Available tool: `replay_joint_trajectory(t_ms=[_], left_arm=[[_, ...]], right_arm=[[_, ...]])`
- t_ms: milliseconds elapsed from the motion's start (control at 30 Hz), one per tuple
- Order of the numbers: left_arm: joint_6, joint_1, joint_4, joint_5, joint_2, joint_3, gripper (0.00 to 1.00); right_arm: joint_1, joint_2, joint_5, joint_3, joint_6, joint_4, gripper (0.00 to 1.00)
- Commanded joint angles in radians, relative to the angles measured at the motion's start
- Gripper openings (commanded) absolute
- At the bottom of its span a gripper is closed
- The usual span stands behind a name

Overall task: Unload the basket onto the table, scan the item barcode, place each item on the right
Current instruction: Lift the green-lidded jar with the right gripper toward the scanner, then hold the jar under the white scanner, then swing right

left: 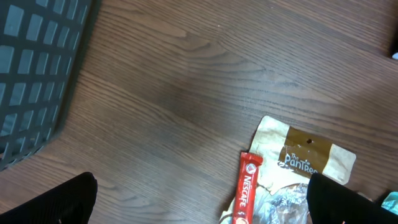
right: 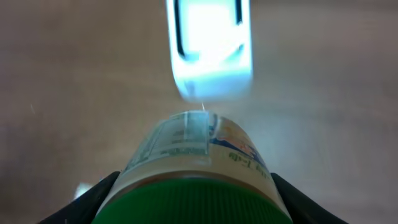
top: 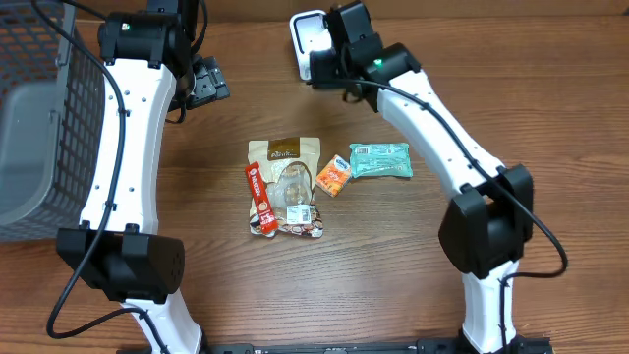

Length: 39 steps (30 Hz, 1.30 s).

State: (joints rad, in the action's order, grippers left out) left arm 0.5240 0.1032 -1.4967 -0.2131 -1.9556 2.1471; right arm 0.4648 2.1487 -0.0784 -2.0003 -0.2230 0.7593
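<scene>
Next, my right gripper will move up, then to the right in the overhead view and down, and release the bottle (right: 194, 158) past the teal packet, where the tabletop is bare.
My right gripper (right: 193, 200) is shut on a bottle (right: 194, 158) with a green cap and a printed label, one finger on each side of it. The label faces the white scanner (right: 210, 50), which glows just beyond the bottle. In the overhead view the right gripper (top: 329, 61) sits next to the scanner (top: 306, 41) at the back of the table, and the bottle is hidden beneath it. My left gripper (left: 199, 205) is open and holds nothing, hovering above the table by the left edge of the items (top: 201, 84).
At mid-table lie a brown snack pouch (top: 288, 187), a red Nescafe stick (top: 258, 197), an orange packet (top: 333, 176) and a teal packet (top: 380, 159). A grey mesh basket (top: 39, 128) stands at the far left.
</scene>
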Motion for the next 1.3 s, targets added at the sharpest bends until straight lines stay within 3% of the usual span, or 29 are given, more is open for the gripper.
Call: replay_joint_trajectory(t_ms=[0, 233, 433, 733, 1267], left_arm=[[0.007, 0.002, -0.001, -0.003, 0.012, -0.002, 1.00], [0.007, 0.002, -0.001, -0.003, 0.012, -0.002, 1.00], [0.007, 0.002, -0.001, -0.003, 0.012, -0.002, 1.00], [0.007, 0.002, -0.001, -0.003, 0.012, -0.002, 0.99], [0.007, 0.002, -0.001, -0.003, 0.012, -0.002, 1.00]], right_arm=[[-0.012, 0.018, -0.010, -0.020, 0.015, -0.182, 0.25], [-0.042, 0.108, -0.010, -0.019, 0.015, -0.576, 0.25], [-0.045, 0.197, -0.010, -0.019, 0.015, -0.759, 0.22], [-0.045, 0.286, -0.009, -0.019, 0.010, -1.040, 0.11], [-0.048, 0.382, -0.013, -0.019, 0.011, -1.068, 0.10]])
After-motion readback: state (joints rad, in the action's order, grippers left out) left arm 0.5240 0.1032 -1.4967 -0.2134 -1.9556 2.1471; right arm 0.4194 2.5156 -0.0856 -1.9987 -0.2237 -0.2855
